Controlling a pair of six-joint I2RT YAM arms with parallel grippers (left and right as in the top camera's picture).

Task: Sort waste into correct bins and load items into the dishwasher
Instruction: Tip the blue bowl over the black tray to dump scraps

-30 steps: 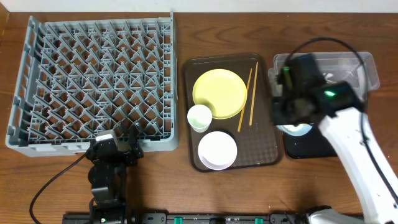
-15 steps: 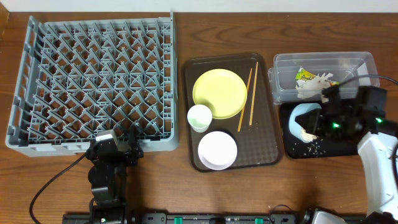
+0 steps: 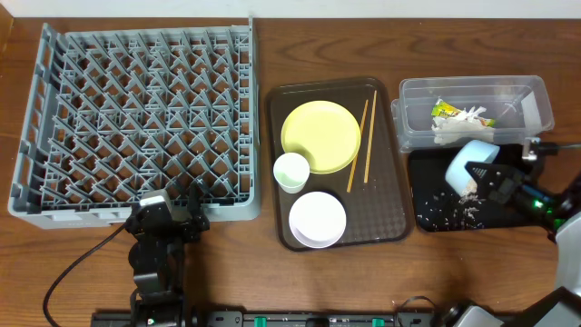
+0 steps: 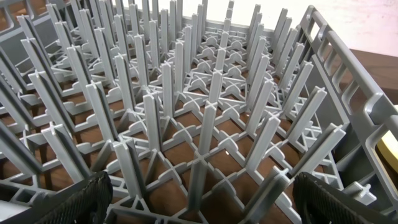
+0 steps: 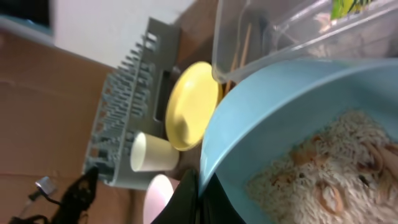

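Note:
I will next move my right gripper to the left in the overhead view, to the brown tray's bare corner (image 3: 379,212). I will then level the bowl, lower it and let go.
My right gripper (image 3: 497,179) is shut on the rim of the light blue bowl (image 3: 469,164) and holds it tipped on its side over the black tray (image 3: 436,216). Whitish rice scraps (image 5: 339,168) cling inside the bowl, and more lie scattered on the tray (image 3: 458,212). The clear tub (image 3: 536,98) behind holds the yellow-green wrapper (image 3: 445,111) and crumpled white paper (image 3: 458,127). The yellow plate (image 3: 320,136), white cup (image 3: 291,171), white bowl (image 3: 317,219) and chopsticks (image 3: 369,138) lie on the brown tray. My left gripper (image 4: 199,202) is open at the grey dish rack's (image 3: 136,118) front edge.
The dark brown serving tray (image 3: 390,222) sits between the rack and the bins. Bare wooden table (image 3: 263,272) lies along the front. The left arm's base and cable (image 3: 82,259) are at the front left.
My right arm has swung from over the clear tub toward the right front, carrying the blue bowl and tipping it over the black tray. Rice scraps now lie on the tray.

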